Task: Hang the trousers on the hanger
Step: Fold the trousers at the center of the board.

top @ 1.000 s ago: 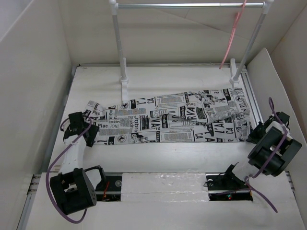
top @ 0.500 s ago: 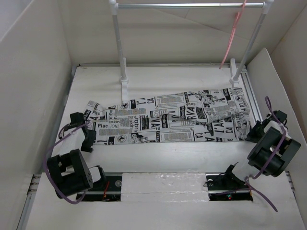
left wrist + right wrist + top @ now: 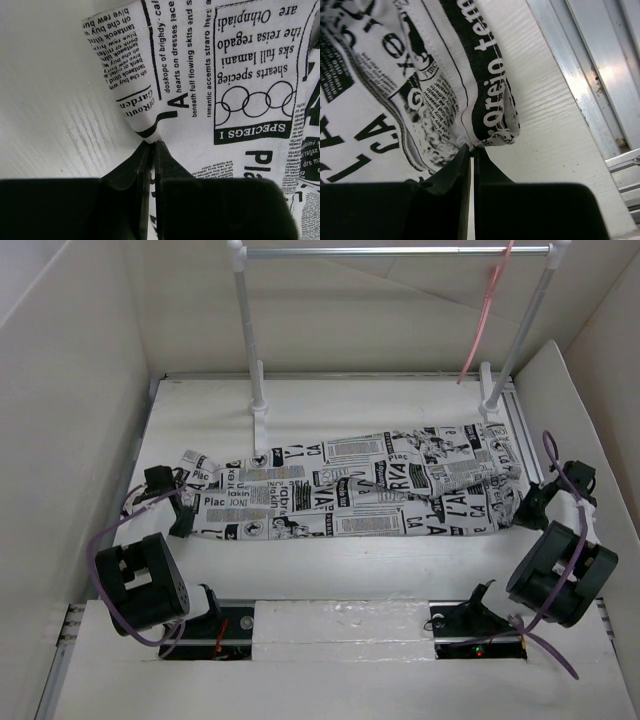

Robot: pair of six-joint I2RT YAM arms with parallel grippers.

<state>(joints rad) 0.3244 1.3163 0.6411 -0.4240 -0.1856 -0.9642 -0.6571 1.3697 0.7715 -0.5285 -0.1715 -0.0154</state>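
The trousers' far corner (image 3: pixel 498 432) lies outward of my right gripper. My right gripper rises next, carries the waistband outward and releases it while still up in the air, to let it drop toward that corner.
The newspaper-print trousers (image 3: pixel 350 490) lie flat across the table, legs pointing left. My left gripper (image 3: pixel 185 521) is at their near-left end, shut on the cloth edge; in the left wrist view the printed trousers (image 3: pixel 225 75) run into the closed left gripper (image 3: pixel 151 144). At the near-right corner, my right gripper (image 3: pixel 522 514) is shut on a folded hem; the right wrist view shows the trousers (image 3: pixel 395 75) pinched at the tips of the right gripper (image 3: pixel 471 147). The pink hanger (image 3: pixel 487 310) hangs from the bar at the back right.
A rack with white posts and a silver bar (image 3: pixel 400 252) stands at the back, its feet (image 3: pixel 260 410) close to the trousers. White walls box in the table. A metal rail (image 3: pixel 590 85) runs along the right edge.
My left gripper has closed on the trousers' left end and its arm has swung back and left. The right gripper has lifted slightly toward the back, still holding its corner.
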